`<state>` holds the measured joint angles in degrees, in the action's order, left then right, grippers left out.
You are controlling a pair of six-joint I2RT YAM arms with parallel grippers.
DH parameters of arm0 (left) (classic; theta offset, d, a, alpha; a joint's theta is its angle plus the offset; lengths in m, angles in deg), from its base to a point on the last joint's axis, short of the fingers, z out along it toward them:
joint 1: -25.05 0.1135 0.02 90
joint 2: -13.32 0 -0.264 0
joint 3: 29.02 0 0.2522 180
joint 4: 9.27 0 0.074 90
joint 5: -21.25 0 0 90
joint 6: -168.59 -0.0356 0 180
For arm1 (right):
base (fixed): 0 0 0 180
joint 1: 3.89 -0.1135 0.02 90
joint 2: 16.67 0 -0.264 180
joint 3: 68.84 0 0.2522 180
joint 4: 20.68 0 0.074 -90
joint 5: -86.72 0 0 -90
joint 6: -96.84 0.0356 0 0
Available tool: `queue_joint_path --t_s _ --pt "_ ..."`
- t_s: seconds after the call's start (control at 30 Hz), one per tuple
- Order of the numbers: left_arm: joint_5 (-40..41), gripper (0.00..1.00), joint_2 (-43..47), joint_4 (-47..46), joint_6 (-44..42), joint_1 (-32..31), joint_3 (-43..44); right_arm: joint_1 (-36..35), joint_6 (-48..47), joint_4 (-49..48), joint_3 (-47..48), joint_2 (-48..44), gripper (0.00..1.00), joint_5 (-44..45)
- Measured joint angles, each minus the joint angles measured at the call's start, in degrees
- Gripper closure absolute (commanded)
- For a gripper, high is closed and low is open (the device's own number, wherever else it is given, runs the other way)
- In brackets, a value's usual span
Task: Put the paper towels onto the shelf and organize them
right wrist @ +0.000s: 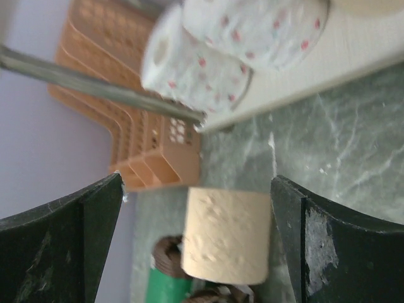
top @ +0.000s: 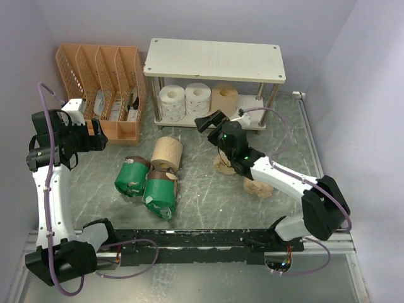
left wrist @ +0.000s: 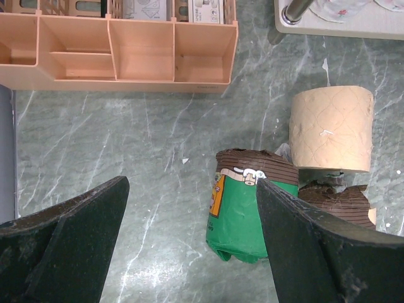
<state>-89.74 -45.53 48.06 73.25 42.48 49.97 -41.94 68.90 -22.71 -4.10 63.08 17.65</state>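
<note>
The right gripper moves back down onto the bare tan roll's near end (top: 165, 163) (right wrist: 224, 271) next, since that lies below it and to its left in the top view.
The shelf (top: 214, 60) stands at the back; its lower board holds two white rolls (top: 172, 102) (top: 197, 98) and a tan roll (top: 224, 98). On the table lie a bare tan roll (top: 167, 153) and two green-wrapped rolls (top: 131, 177) (top: 161, 194). Two tan-paper-wrapped rolls (top: 222, 165) (top: 259, 186) lie partly under my right arm. My left gripper (top: 96, 139) is open and empty above the table; its wrist view shows a green roll (left wrist: 243, 214) beside the right finger. My right gripper (top: 213, 120) is open and empty before the shelf, to the right of the bare tan roll (right wrist: 227, 233).
An orange slotted file organizer (top: 101, 91) stands left of the shelf, close to my left gripper, and shows in the left wrist view (left wrist: 120, 50). Grey walls close in the sides and back. A black rail (top: 202, 238) runs along the near edge.
</note>
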Motion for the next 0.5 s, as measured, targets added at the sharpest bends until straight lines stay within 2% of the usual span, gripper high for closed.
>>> queue_joint_path --t_s 0.13,0.2,0.37,0.5 --pt "0.0 0.06 0.0 0.0 0.0 0.0 0.0 -0.8 -3.2 -1.5 -1.8 5.1 0.0 -6.2" --pt "0.0 0.06 -0.1 0.0 0.0 0.0 0.0 -1.9 -7.3 -0.1 0.3 9.5 0.0 -8.2" --pt "0.0 0.06 0.0 0.0 0.0 0.0 0.0 -10.1 -24.2 7.3 14.3 18.6 0.01 -8.8" --pt "0.1 0.06 0.2 0.0 0.0 0.0 0.0 -16.3 -38.0 9.3 18.0 17.9 0.12 -8.1"
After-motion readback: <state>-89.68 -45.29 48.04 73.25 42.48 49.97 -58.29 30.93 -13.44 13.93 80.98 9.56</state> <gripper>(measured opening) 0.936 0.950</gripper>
